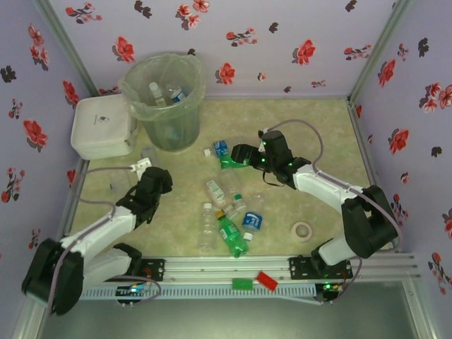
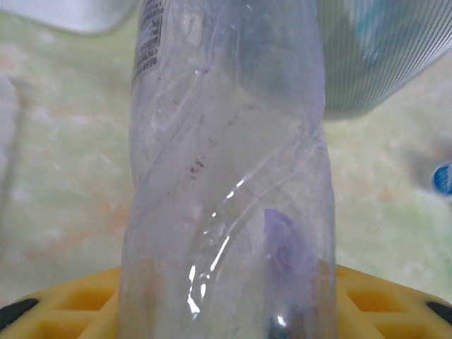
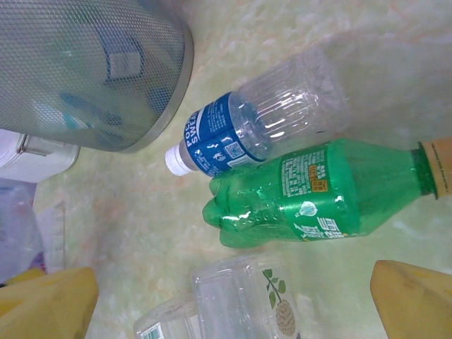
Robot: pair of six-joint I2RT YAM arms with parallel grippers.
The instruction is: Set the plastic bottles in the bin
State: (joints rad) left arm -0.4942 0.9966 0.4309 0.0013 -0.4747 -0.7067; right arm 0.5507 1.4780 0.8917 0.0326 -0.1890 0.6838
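Observation:
I will lift my left gripper next and take the bottle outward over the bin's opening (image 1: 164,83) to let it go, because that opening is farther outward and higher than the gripper.
A clear plastic bottle (image 2: 226,176) stands lengthwise between the yellow jaws of my left gripper (image 2: 226,314), which is shut on it. From above, that gripper (image 1: 145,167) sits just in front of the bin (image 1: 164,99), a grey-green bucket lined with a clear bag, with two bottles inside. My right gripper (image 1: 244,154) hangs open over a green bottle (image 3: 318,194) and a blue-labelled bottle (image 3: 240,134) lying side by side. A clear bottle with a leaf label (image 3: 247,304) lies between its yellow fingers (image 3: 413,296). Several more bottles (image 1: 226,215) lie scattered mid-table.
A white lidded box (image 1: 102,127) stands left of the bin, against the left wall. A tape roll (image 1: 304,231) lies near the front right. A red block (image 1: 267,280) and a green block (image 1: 242,284) rest on the front rail. Flowered walls close in three sides.

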